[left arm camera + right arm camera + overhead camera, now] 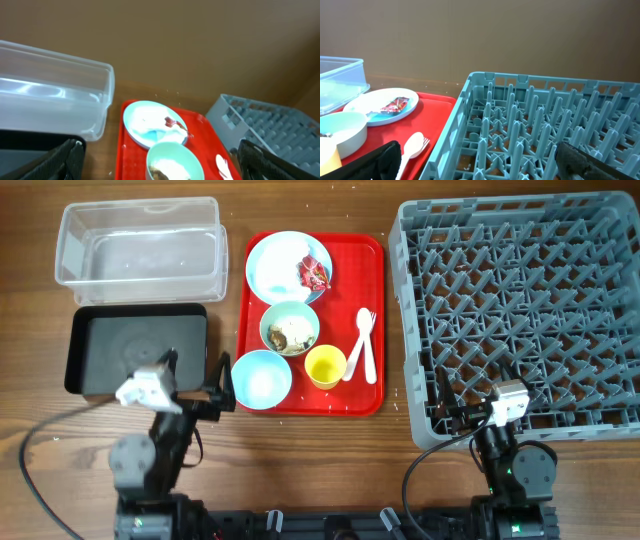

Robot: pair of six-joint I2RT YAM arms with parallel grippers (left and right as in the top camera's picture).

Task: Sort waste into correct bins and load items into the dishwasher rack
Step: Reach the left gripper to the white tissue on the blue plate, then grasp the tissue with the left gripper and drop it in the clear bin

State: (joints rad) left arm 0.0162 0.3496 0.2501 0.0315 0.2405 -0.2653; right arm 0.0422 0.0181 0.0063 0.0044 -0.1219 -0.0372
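Observation:
The crumpled white tissue [281, 268] [152, 122] lies on the plate, so my left gripper will move outward and to the right in the overhead view and tilt down onto it.
On the red tray [372, 250] sit a pale blue plate [280, 262] with the red wrapper [313, 275], a pale green bowl [290, 329] holding food scraps, a pale blue bowl [261, 378], a yellow cup [325, 366], and a white spoon and fork [361, 345]. The grey rack [520, 310] is at the right. The clear tub [140, 242] and black tray [135, 350] are at the left. My left gripper [220, 385] is open, near the blue bowl. My right gripper [455, 410] is open above the rack's front edge. The plate also shows in the left wrist view [152, 122] and the right wrist view [380, 105].
Bare wooden table surrounds everything. A brown wall stands behind the table in the left wrist view [200, 40]. Cables trail from both arm bases at the front edge.

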